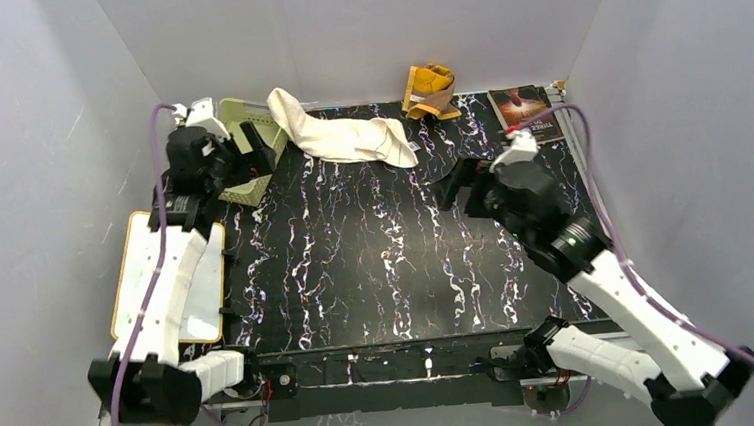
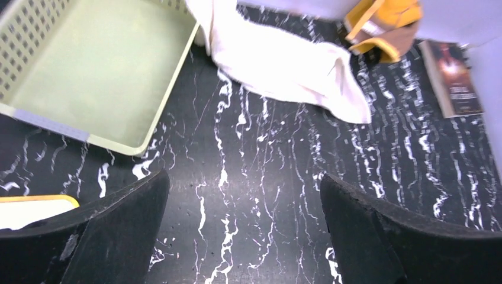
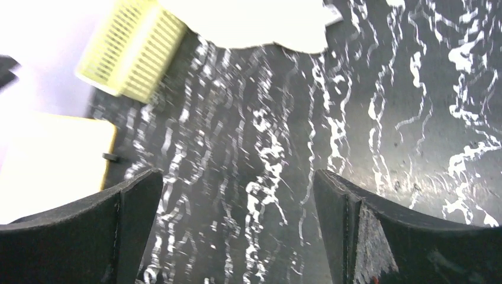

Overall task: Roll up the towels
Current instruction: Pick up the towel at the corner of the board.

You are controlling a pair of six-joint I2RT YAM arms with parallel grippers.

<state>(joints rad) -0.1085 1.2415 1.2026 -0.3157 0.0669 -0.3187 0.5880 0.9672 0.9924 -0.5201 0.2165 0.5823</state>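
I will move my left gripper outward and down to the white towel's end by the basket point(image 1: 282, 100), because that end stands up there and gives me an edge to pinch.
The cream-white towel point(image 1: 343, 135) lies unrolled and rumpled along the back of the black marbled table, its left end by the basket. It also shows in the left wrist view point(image 2: 284, 71) and, washed out, at the top of the right wrist view point(image 3: 248, 21). The mustard-yellow towel point(image 1: 432, 91) with its tan side sits crumpled against the back wall point(image 2: 385, 26). My left gripper point(image 1: 254, 153) point(image 2: 244, 180) hovers open near the basket, short of the white towel. My right gripper point(image 1: 454, 183) point(image 3: 238, 177) is open over bare table, to the right of that towel. Neither holds anything.
A pale green perforated basket point(image 1: 242, 110) point(image 2: 89, 65) point(image 3: 133, 53) stands at the back left. A dark-covered book point(image 1: 524, 110) point(image 2: 453, 77) lies at the back right. A white board with a yellow rim point(image 1: 146, 269) point(image 3: 53, 160) sits at the table's left edge. Grey walls close three sides.
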